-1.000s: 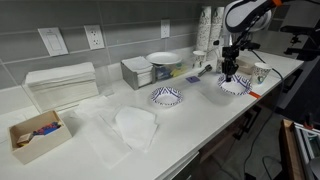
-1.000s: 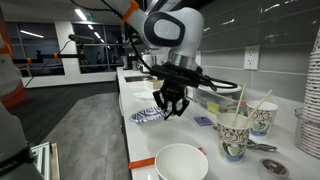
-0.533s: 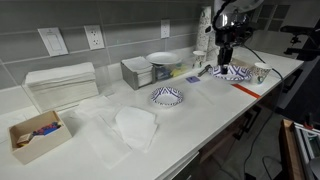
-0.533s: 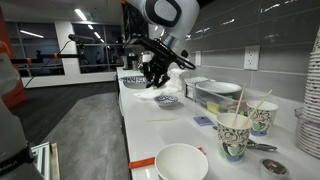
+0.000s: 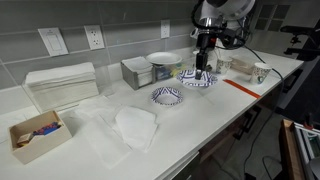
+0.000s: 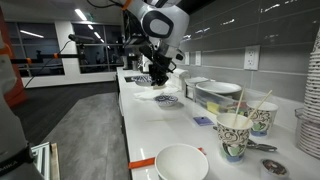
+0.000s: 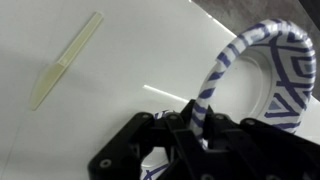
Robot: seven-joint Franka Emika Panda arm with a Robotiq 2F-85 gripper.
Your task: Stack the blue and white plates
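The lying plate [image 5: 167, 96] [image 7: 153, 159] sits empty below my gripper on the container's side. My gripper will move toward the container and down and release the held plate onto it.
My gripper [image 5: 203, 62] is shut on the rim of one blue and white plate [image 5: 198, 80] and holds it tilted just above the counter. The other blue and white plate [image 5: 167, 96] lies flat on the counter, just beside and below it. In the wrist view the fingers [image 7: 200, 125] pinch the held plate's blue patterned rim [image 7: 262, 75], and a bit of the lying plate [image 7: 150, 172] shows under the gripper. In an exterior view the gripper [image 6: 158, 72] hangs beside the lying plate [image 6: 168, 100].
A larger plain white plate [image 5: 163, 58] rests on a container [image 5: 135, 72] behind. A loose white napkin [image 5: 135, 127], a napkin stack [image 5: 60, 85] and a small box [image 5: 35, 133] lie further along. Paper cups [image 5: 262, 72] and a white bowl [image 6: 181, 162] stand at the other end.
My gripper has lifted the held plate from the counter's end near the cups and carried it along the counter to beside the other blue and white plate.
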